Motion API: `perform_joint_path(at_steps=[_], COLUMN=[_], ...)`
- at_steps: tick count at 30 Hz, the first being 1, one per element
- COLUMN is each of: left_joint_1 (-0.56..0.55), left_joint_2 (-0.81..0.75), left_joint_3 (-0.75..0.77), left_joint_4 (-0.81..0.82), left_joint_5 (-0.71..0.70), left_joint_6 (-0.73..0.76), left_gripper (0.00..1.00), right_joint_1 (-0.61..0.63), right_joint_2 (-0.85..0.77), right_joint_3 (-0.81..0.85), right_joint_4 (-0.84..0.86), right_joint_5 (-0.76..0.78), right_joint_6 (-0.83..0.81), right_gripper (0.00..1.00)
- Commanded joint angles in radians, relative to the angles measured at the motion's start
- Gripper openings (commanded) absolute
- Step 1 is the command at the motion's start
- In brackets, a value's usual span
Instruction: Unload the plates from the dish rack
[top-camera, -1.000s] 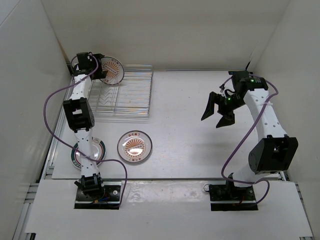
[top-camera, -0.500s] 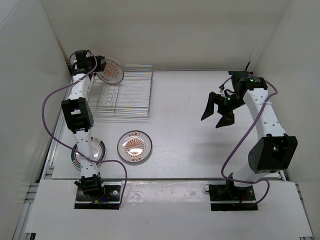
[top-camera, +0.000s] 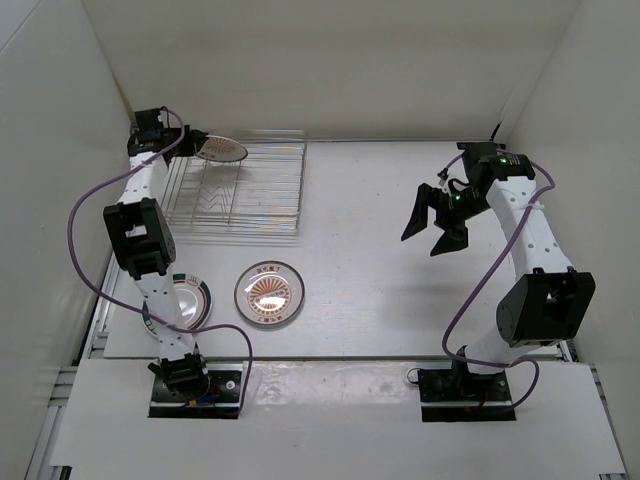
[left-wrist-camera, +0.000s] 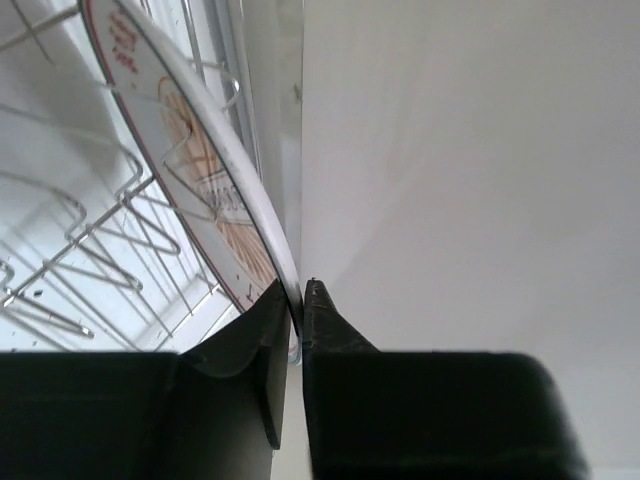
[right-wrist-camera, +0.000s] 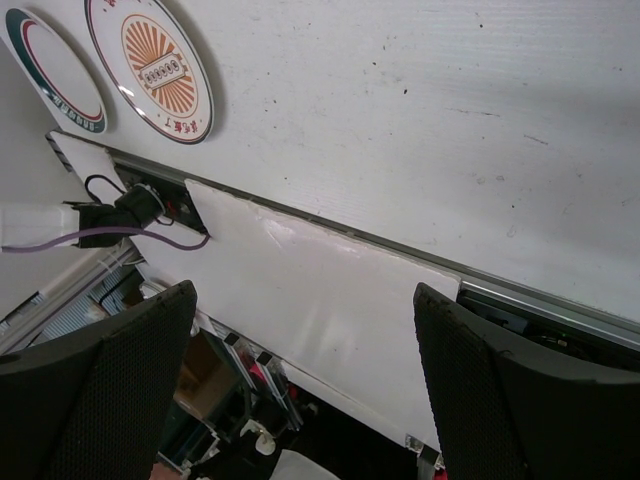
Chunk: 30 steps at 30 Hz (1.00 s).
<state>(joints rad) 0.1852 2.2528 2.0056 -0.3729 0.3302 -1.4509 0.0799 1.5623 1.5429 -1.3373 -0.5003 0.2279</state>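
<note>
My left gripper needs to swing back and to the right in the top view next, then go down onto the flat sunburst plate to release, since both plates match.
My left gripper hangs over the far left corner of the silver wire dish rack, shut on the rim of a white plate with an orange sunburst. The plate is tilted above the tines. In the left wrist view the fingers of the left gripper pinch that plate at its edge, with rack wires behind. A second sunburst plate lies flat on the table. A green-rimmed plate lies left of it, partly behind the left arm. My right gripper hovers open and empty at the right.
White walls close in the table on the left, back and right. The left gripper works close to the back left corner. In the right wrist view the open right gripper looks at the table's near edge, with the two flat plates at top left.
The left gripper has shut on the plate's rim and drawn back left. The plate has tipped more upright above the rack. The right arm has not moved.
</note>
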Motion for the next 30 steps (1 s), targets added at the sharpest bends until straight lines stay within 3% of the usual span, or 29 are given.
perform_joint_path(at_steps=[1,6,10,16,19,22,24,26,27,29,30], left_joint_1=[0.0,0.0,-0.001,-0.022,-0.082,-0.298,-0.427,-0.577,-0.746,-0.887,-1.076], left_joint_2=[-0.139,-0.257,-0.325,-0.43,-0.495,-0.501,-0.563,-0.623,-0.634,-0.642,-0.631], left_joint_3=[-0.077,-0.133,-0.038,0.091,0.14,0.272,0.188,-0.012,-0.045,-0.096,-0.097], left_joint_4=[-0.055,-0.035,-0.078,-0.31,-0.432,-0.685,-0.791,-0.831,-0.843,-0.842,-0.831], left_joint_5=[0.047,0.046,-0.013,-0.08,-0.126,-0.267,-0.391,-0.521,-0.651,-0.866,-1.01], left_joint_6=[0.038,0.004,0.061,0.099,0.298,0.617,0.792,0.854,0.936,1.03,1.217], left_gripper=[0.08,0.0,0.0,0.0,0.0,0.0,0.0,0.0,0.0,0.0,0.0], right_joint_1=[-0.002,-0.003,-0.002,-0.003,-0.005,-0.005,-0.002,-0.002,-0.005,-0.003,-0.005], right_joint_2=[0.008,0.012,0.015,0.018,0.021,0.027,0.031,0.038,0.047,0.047,0.045], right_joint_3=[0.031,0.036,0.036,0.022,0.013,0.008,0.006,0.008,0.005,0.002,-0.001], right_joint_4=[-0.045,-0.048,-0.045,-0.048,-0.045,-0.046,-0.046,-0.048,-0.048,-0.046,-0.046], right_joint_5=[-0.014,-0.014,-0.012,-0.02,-0.029,-0.034,-0.038,-0.044,-0.052,-0.06,-0.057], right_joint_6=[-0.016,-0.015,-0.015,-0.013,-0.012,-0.012,-0.013,-0.012,-0.012,-0.013,-0.015], right_gripper=[0.9,0.9,0.9,0.9,0.9,0.9,0.9,0.9,0.9,0.9,0.9])
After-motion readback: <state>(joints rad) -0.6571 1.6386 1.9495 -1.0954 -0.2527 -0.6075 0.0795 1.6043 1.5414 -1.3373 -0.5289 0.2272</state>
